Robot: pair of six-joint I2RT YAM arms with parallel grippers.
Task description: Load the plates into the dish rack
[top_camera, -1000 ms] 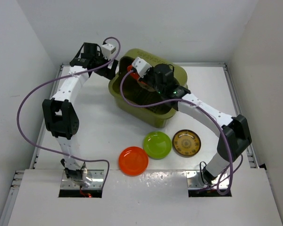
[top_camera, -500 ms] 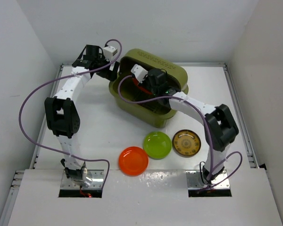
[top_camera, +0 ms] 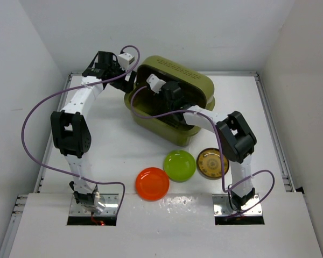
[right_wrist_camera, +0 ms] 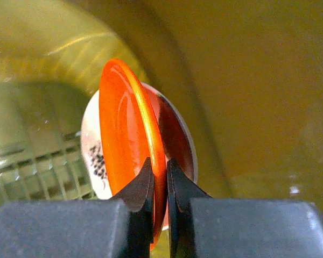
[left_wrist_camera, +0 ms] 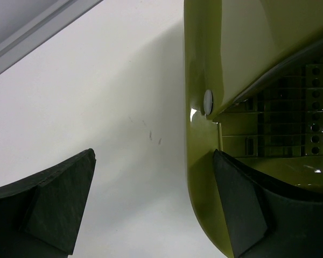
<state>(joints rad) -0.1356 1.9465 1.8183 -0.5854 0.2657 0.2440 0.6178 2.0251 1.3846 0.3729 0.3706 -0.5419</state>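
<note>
I should lower the upright orange-red plate with my right gripper toward the dish rack's slotted bottom and release the plate's rim there, since it still hangs above those slots.
The olive-green dish rack (top_camera: 162, 130) stands at the back middle of the table. My right gripper (right_wrist_camera: 160, 172) is inside it, shut on the rim of an orange-red plate (right_wrist_camera: 124, 134) held upright on edge above the slotted floor. In the top view the right gripper (top_camera: 164, 98) hides that plate. My left gripper (left_wrist_camera: 153, 204) is open and straddles the rack's left wall (left_wrist_camera: 202, 177), one finger outside and one inside; in the top view the left gripper (top_camera: 130, 81) is at the rack's back left corner. An orange-red plate (top_camera: 152, 183), a lime green plate (top_camera: 179, 165) and a brown patterned plate (top_camera: 212, 163) lie flat on the table.
A round white-edged surface with black marks (right_wrist_camera: 96, 156) shows right behind the held plate; I cannot tell what it is. The rack's tall back wall (top_camera: 185, 75) rises behind the right gripper. A raised rail (top_camera: 269, 118) borders the table.
My right arm has folded in, its elbow swinging left towards the rack, and the gripper with the plate has moved deeper and lower into the rack. The left gripper has barely moved.
</note>
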